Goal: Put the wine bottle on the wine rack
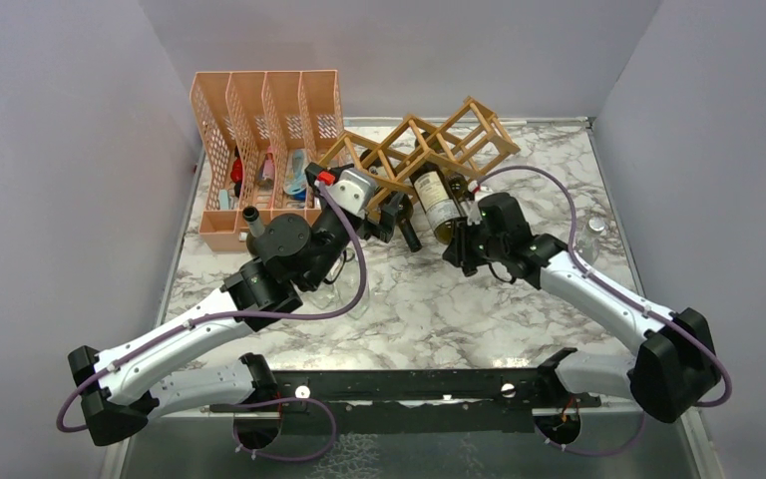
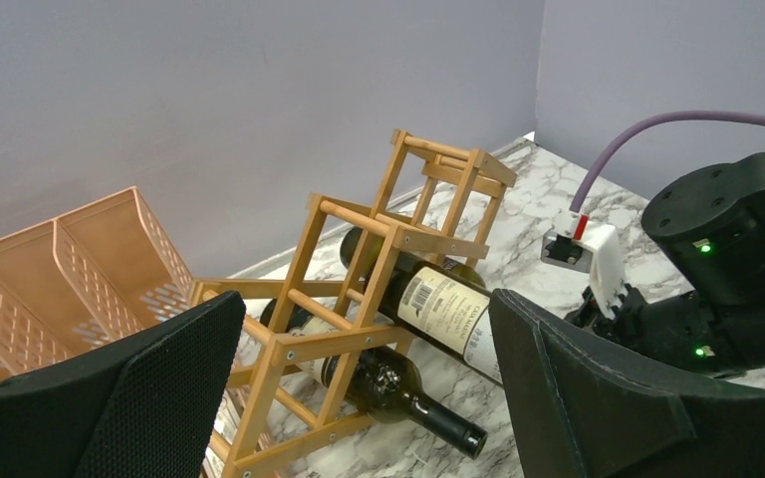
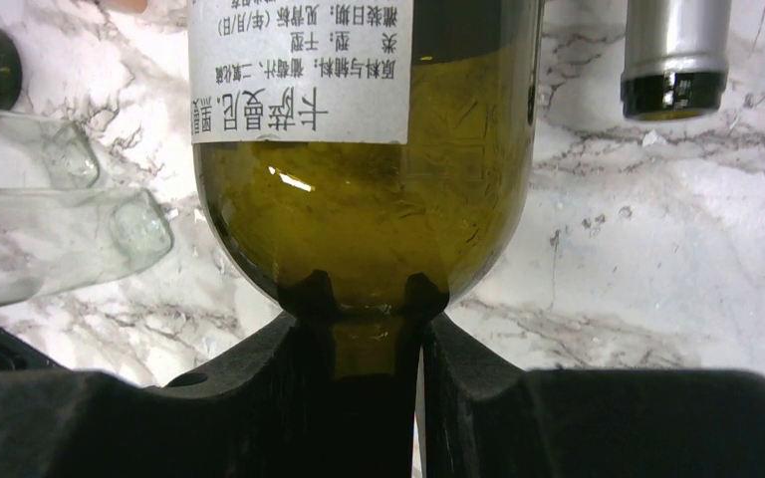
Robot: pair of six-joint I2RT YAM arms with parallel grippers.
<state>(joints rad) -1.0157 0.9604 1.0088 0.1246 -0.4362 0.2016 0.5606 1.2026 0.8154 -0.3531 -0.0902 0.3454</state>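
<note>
The bottle goes outward next, pushed by my right gripper until it sits deeper in the rack's middle cell (image 1: 422, 167). Then my gripper releases it.
The light-brown wooden wine rack (image 1: 429, 140) (image 2: 359, 229) stands askew at the back of the marble table. A green wine bottle (image 1: 437, 205) (image 2: 448, 309) (image 3: 369, 189) with a white label lies tilted in one of its upper cells, with its neck end sticking out toward the front. My right gripper (image 1: 464, 239) (image 3: 364, 299) is shut on that neck. A second dark bottle (image 2: 398, 383) lies in a lower cell, its neck pointing out. My left gripper (image 1: 391, 215) (image 2: 364, 319) stands open just in front of the rack with nothing between its fingers.
An orange perforated file organiser (image 1: 259, 130) holding small items stands at the back left, beside the rack. Clear glass pieces (image 3: 60, 229) lie on the marble near the held bottle. A foil-capped bottle neck (image 3: 675, 50) shows at the right wrist view's top right. Grey walls enclose the table.
</note>
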